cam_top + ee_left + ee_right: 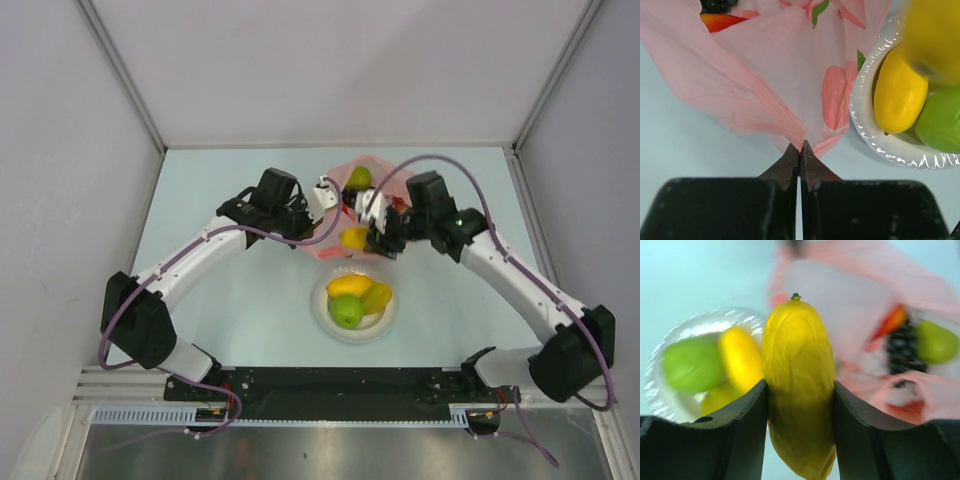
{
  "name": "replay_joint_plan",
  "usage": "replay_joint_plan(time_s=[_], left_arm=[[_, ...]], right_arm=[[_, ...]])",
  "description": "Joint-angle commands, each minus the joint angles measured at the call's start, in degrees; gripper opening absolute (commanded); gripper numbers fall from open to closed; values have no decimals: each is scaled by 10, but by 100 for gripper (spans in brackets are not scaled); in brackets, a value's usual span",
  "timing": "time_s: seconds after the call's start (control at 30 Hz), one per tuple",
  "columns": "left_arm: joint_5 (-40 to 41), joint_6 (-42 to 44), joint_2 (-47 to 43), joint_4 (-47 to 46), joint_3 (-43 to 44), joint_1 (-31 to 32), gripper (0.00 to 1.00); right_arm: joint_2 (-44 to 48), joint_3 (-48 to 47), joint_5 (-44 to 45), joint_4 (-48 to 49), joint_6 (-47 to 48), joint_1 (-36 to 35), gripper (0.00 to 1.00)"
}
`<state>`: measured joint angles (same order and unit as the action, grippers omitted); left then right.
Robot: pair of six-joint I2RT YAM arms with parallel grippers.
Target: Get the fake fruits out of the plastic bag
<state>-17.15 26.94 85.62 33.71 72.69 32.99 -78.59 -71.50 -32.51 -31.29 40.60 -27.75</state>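
I will move my right gripper back and down to let go of the yellow oblong fruit on the plate's bare near side beside the green apple (347, 313), because fruits cover the plate's far half.
The pink plastic bag (345, 215) lies behind the white plate (322, 310). My left gripper (800, 148) is shut on a bunched edge of the bag (780, 65). The right gripper (800, 390) is shut on a yellow oblong fruit (797, 340), which hangs between bag and plate (353, 237). On the plate lie a green apple (347, 313), a yellow fruit (348, 286) and a yellow-green one (378, 297). Inside the bag (850, 305) I see a dark grape bunch (902, 352), a green fruit (936, 342) and a red-orange piece (892, 320).
The plate (865, 135) sits close to the bag's near edge. Grey walls close the table in at the back and on both sides. A black rail (340, 385) runs along the near edge between the arm bases.
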Motion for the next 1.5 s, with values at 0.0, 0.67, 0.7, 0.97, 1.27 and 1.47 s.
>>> replay_joint_plan(time_s=[0.0, 0.67, 0.7, 0.97, 1.27, 1.47], left_arm=[[1, -9, -20, -24, -17, 0, 0], [-30, -55, -13, -32, -13, -1, 0], [-30, -56, -12, -30, -12, 0, 0], [-36, -61, -5, -26, -5, 0, 0], [-53, -73, 5, -37, -12, 0, 0], [-54, -74, 11, -39, -12, 0, 0]], right_arm=[[90, 94, -8, -94, 168, -66, 25], [244, 377, 118, 28, 310, -231, 32], [244, 386, 121, 38, 309, -230, 33], [267, 407, 155, 75, 290, -235, 61], [336, 406, 142, 30, 271, -238, 73], [325, 405, 128, 38, 236, -237, 56]])
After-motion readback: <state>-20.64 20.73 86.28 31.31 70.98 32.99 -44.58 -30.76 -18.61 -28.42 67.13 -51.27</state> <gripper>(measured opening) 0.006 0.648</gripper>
